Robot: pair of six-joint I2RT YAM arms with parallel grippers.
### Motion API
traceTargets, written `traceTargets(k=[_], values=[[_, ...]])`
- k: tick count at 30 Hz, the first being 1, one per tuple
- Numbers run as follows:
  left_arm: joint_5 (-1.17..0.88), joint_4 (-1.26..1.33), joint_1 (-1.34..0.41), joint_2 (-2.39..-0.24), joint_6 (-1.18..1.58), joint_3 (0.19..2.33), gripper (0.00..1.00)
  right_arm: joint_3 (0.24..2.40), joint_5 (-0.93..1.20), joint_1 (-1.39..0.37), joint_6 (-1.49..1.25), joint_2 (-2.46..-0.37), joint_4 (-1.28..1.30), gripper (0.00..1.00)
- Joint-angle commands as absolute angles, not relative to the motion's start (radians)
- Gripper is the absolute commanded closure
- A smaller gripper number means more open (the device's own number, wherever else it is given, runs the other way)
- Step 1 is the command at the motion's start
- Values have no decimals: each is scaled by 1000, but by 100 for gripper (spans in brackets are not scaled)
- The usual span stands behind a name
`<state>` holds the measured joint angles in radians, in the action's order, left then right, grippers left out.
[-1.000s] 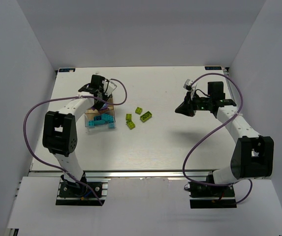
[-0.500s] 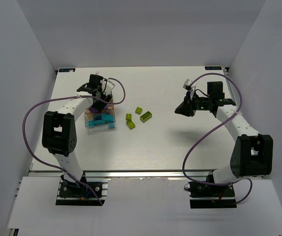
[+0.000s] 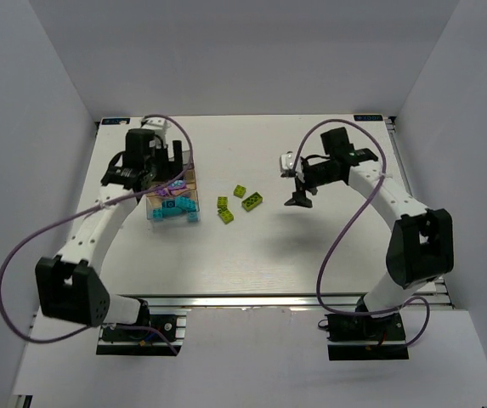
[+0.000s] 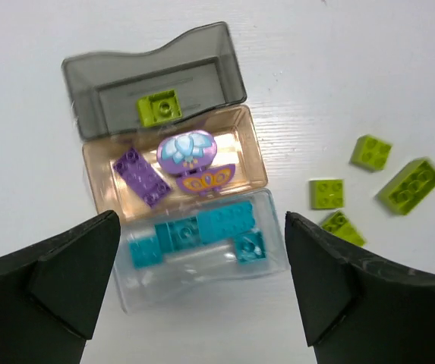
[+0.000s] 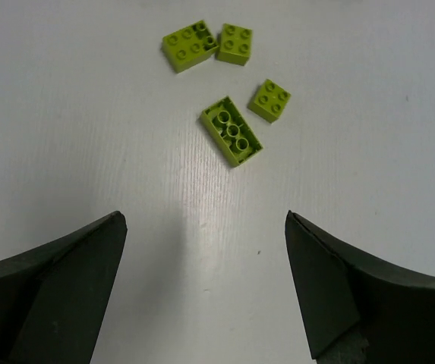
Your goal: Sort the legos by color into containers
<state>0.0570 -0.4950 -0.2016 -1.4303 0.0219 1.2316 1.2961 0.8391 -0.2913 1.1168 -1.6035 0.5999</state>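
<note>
My right gripper turns and goes down and to the left in the top view over the upturned lime-green lego's near end (image 3: 257, 199) (image 5: 241, 146) next, since it lies slanted.
The containers (image 4: 229, 70) are three joined trays. The grey one holds one lime-green lego (image 4: 159, 107). The amber one holds a purple brick (image 4: 143, 175) and a purple flower piece (image 4: 190, 155). The clear one holds several teal bricks (image 4: 225, 221). My left gripper (image 4: 200, 220) hovers open above the trays (image 3: 173, 200), holding nothing. Several lime-green legos (image 5: 231, 130) lie loose on the table (image 3: 240, 202). My right gripper (image 5: 203, 220) hangs open just to their right (image 3: 299, 189), with only bare table between its fingers.
White walls close in the table on three sides. The purple cables loop beside each arm. The loose green legos lie between the trays and the right gripper.
Both grippers have opened wide. The left arm has swung round and now stands over the trays from the left. The right gripper has moved left toward the loose green legos.
</note>
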Motion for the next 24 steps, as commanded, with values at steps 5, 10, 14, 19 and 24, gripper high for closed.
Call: traceTargets(k=[5,10,14,19,24], values=[[120,-508,-187,-1143,523,1001,2,1500,736,-380,1927,-1820,1014,11],[94,-508,-186,-1019,624,894,2,1698,674,-455,1855,-1977,1072,17],[104,-532,-186,-948,638,839,2,1759,654,-494,1796,-2052,1065,19],[135,-561,-186,-902,652,815,2,1744,583,-517,1781,-2082,1025,20],[135,-545,-186,-853,695,775,2,1810,558,-518,1749,-2138,1017,19]])
